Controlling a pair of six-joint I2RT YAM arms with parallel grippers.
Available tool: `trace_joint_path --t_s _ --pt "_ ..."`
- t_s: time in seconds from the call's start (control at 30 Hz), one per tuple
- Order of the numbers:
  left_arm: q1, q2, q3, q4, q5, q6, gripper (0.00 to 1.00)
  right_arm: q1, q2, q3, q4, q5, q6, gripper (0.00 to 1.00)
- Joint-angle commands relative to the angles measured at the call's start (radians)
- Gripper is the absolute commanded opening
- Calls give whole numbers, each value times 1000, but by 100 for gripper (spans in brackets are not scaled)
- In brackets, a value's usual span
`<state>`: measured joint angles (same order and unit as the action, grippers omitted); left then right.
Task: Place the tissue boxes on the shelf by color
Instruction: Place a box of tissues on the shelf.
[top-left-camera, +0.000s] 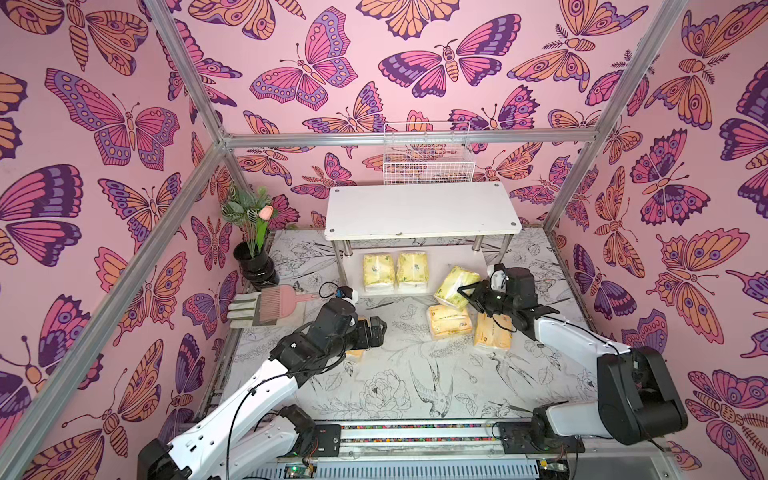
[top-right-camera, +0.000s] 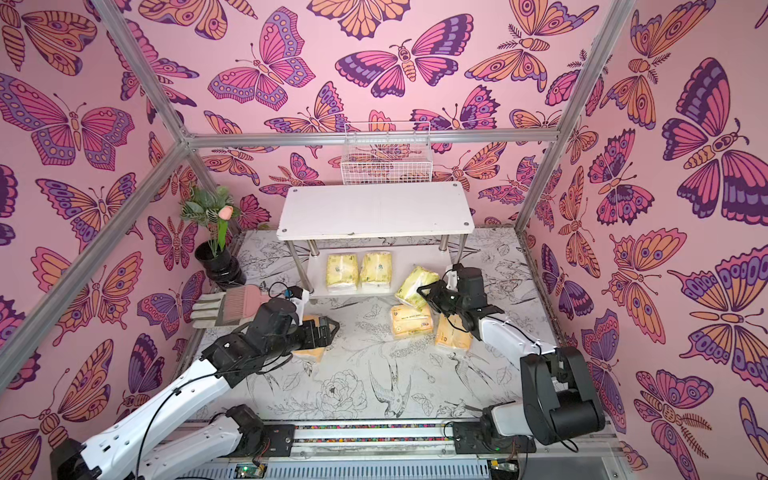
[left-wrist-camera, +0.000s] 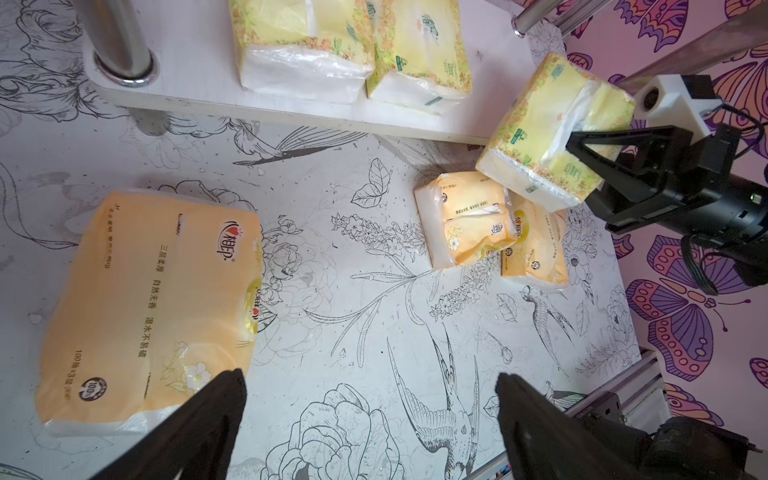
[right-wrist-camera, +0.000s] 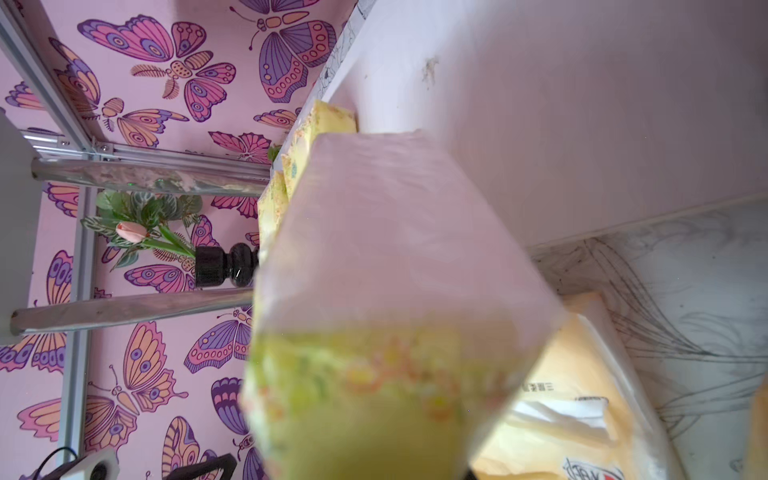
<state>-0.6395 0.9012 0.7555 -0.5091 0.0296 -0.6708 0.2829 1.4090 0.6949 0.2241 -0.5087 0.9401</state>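
Note:
My right gripper will next move outward to the lower board's bare end (top-left-camera: 464, 261) (right-wrist-camera: 592, 120), which lies outward of it, turn the lemon pack straight, and release it there.
The white shelf (top-left-camera: 422, 210) stands at the back of the table. Two pale lemon tissue boxes (top-left-camera: 378, 272) (top-left-camera: 412, 270) lie side by side on its lower board (left-wrist-camera: 199, 83). My right gripper (top-left-camera: 463, 291) is shut on a third lemon pack (top-left-camera: 453, 282), held tilted above the table by the shelf's right front post. That pack fills the right wrist view (right-wrist-camera: 386, 291) and hides the jaws. Two orange packs (top-left-camera: 449, 322) (top-left-camera: 492, 332) lie under it. My left gripper (left-wrist-camera: 370, 399) is open over bare table, beside a third orange pack (left-wrist-camera: 153, 303).
A white wire basket (top-left-camera: 428, 160) hangs on the back wall above the shelf. At the left edge are a black vase with a plant (top-left-camera: 255, 266), a striped cloth (top-left-camera: 245, 311) and a pink dustpan (top-left-camera: 291, 297). Aluminium frame posts line the table's sides.

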Motion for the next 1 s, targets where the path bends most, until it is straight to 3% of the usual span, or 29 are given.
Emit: trace_joint_path --t_s 0.0,0.3,0.5,0.7,0.97 --pt "7 -11 -25 -24 3 -3 100 -5 39 46 109 70 36 21" --pt "7 -19 -38 -21 6 -14 100 -5 96 19 293 112 144 21" --pt "7 -25 -56 -15 11 -27 100 33 65 -119 495 276 260 21" --pt "7 -18 -66 -11 24 -29 100 73 83 -119 527 395 289 21" --pt "7 -16 -73 -10 36 -35 100 97 215 -62 569 452 347 23"
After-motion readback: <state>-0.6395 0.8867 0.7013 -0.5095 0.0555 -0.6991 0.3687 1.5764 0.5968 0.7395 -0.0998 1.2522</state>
